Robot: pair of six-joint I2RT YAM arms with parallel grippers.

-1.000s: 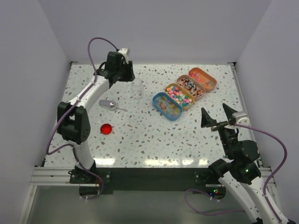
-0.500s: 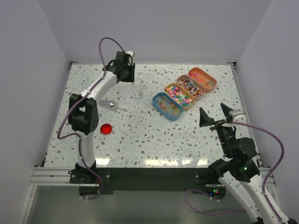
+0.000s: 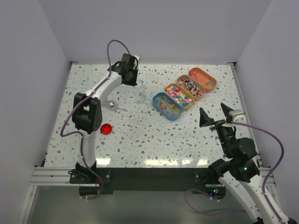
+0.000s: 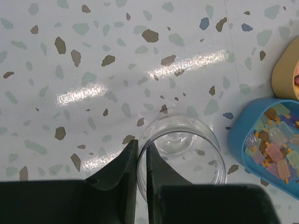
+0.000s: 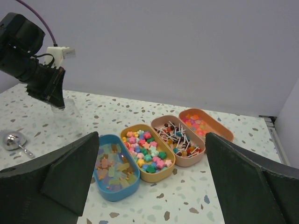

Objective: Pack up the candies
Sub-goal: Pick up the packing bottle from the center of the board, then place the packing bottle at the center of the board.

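Note:
The spot between tin and scoop is clear, so my left gripper should next pull the jar back onto the open table [image 3: 139, 110] beside the blue tin.
The candies [image 3: 180, 94] lie in four oval tins at the back right: blue [image 3: 167, 106], yellow [image 3: 179, 94], pink [image 3: 190, 87] and orange [image 3: 202, 78]. They also show in the right wrist view [image 5: 147, 150]. A clear empty jar [image 3: 138, 91] stands upright left of the tins. My left gripper [image 4: 141, 147] is shut on the jar's rim [image 4: 187, 144], with one finger inside the wall and one outside. My right gripper [image 5: 152, 136] is wide open and empty, held above the table near the front right, facing the tins.
A silver metal scoop [image 3: 111, 104] lies left of the jar and shows in the right wrist view [image 5: 11, 140]. A red round lid [image 3: 106, 129] lies nearer the front left. White walls enclose the speckled table [image 3: 149, 140].
My left arm has swung right from the back left and its gripper has come down onto the jar's rim. My right gripper shifted slightly left, then stayed still.

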